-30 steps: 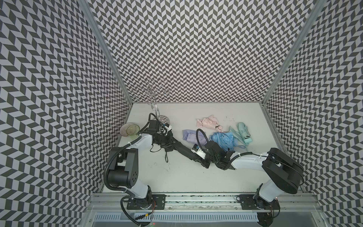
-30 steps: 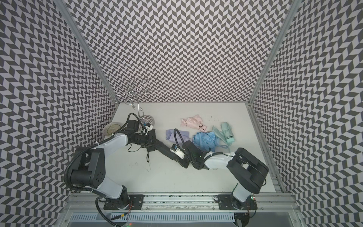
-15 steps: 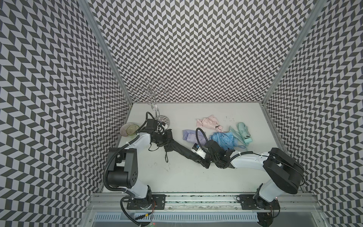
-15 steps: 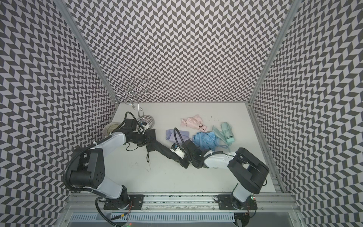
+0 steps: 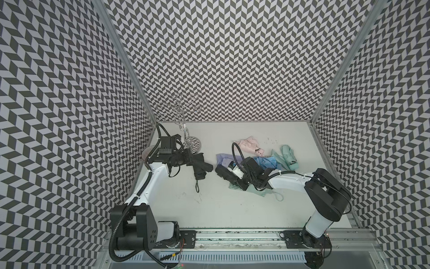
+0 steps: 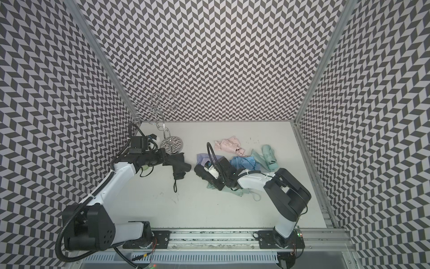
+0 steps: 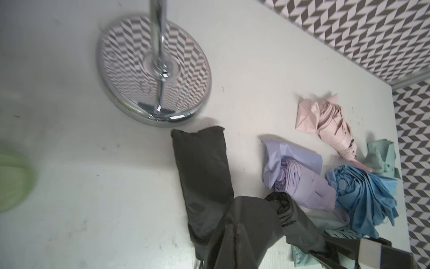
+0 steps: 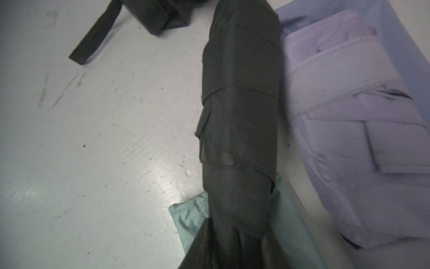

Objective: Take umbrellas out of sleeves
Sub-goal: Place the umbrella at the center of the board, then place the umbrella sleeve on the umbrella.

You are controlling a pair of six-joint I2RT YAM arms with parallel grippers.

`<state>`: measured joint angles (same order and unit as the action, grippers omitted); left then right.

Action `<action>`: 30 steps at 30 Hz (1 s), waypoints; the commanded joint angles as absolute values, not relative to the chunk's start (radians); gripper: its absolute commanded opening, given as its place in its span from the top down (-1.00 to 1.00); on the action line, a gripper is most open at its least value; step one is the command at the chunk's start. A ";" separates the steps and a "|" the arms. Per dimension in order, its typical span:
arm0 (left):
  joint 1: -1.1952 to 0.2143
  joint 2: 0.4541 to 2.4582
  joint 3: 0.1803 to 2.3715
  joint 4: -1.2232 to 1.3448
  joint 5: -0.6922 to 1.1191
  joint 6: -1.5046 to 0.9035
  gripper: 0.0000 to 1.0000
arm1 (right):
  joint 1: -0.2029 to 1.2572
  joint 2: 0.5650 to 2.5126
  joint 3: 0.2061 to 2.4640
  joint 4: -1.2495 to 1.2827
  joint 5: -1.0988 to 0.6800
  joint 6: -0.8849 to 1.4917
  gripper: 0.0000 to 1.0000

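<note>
I need to move my left gripper over to the wrapped black umbrella and release the limp sleeve right beside it, since the sleeve is already off the umbrella and belongs with it.
My left gripper (image 5: 192, 160) (image 7: 235, 227) is shut on a limp, smooth black sleeve (image 7: 242, 216) (image 5: 204, 163). My right gripper (image 5: 236, 182) (image 8: 235, 246) is shut on the end of a wrapped black umbrella (image 8: 239, 116) (image 5: 223, 173) held just above the table. In both top views a small gap separates sleeve and umbrella. A second black umbrella (image 7: 202, 174) (image 5: 199, 178), smooth-covered as if still in its sleeve, lies beside my left gripper, its wrist loop (image 8: 93, 42) trailing toward the front.
A chrome hook stand (image 5: 193, 145) rises just behind my left gripper. Lilac (image 5: 223, 158), pink (image 5: 249, 145), light blue (image 5: 265, 161) and mint (image 5: 289, 157) umbrellas with loose sleeves are heaped behind my right arm. A mint sleeve (image 8: 193, 216) lies under the held umbrella. A green dish (image 7: 11, 181) sits far left.
My left gripper has drawn back to the left with the black sleeve. The black span that joined both grippers has parted; the umbrella stays in my right gripper.
</note>
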<state>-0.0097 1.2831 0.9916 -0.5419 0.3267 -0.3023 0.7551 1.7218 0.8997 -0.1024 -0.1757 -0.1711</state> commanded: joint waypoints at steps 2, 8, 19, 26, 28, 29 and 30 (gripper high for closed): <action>-0.003 1.215 1.019 -0.573 0.284 -0.282 1.00 | 0.736 1.726 0.874 -0.209 -0.158 -0.177 0.49; -0.087 1.179 0.905 -0.484 0.629 -0.411 1.00 | 0.737 1.687 0.894 -0.232 -0.203 -0.185 -0.20; -0.276 1.206 0.802 -0.375 0.558 -0.542 1.00 | 0.615 1.278 0.916 -0.180 -0.175 0.009 -0.71; -0.280 1.267 0.690 -0.234 0.571 -0.600 1.00 | 0.528 1.102 0.900 -0.124 -0.175 0.120 -0.99; -0.281 1.283 0.650 -0.184 0.571 -0.622 1.00 | 0.488 1.085 0.913 -0.150 -0.182 0.167 -0.99; -0.281 1.293 0.636 -0.166 0.570 -0.629 1.00 | 0.468 1.084 0.922 -0.172 -0.198 0.188 -0.99; -0.281 1.308 0.623 -0.149 0.572 -0.635 1.00 | 0.444 1.088 0.935 -0.202 -0.215 0.203 -0.99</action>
<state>-0.2749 1.2900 0.6456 -0.2535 0.5697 -0.5968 0.4904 1.0946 0.9058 -0.1741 -0.1974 0.1150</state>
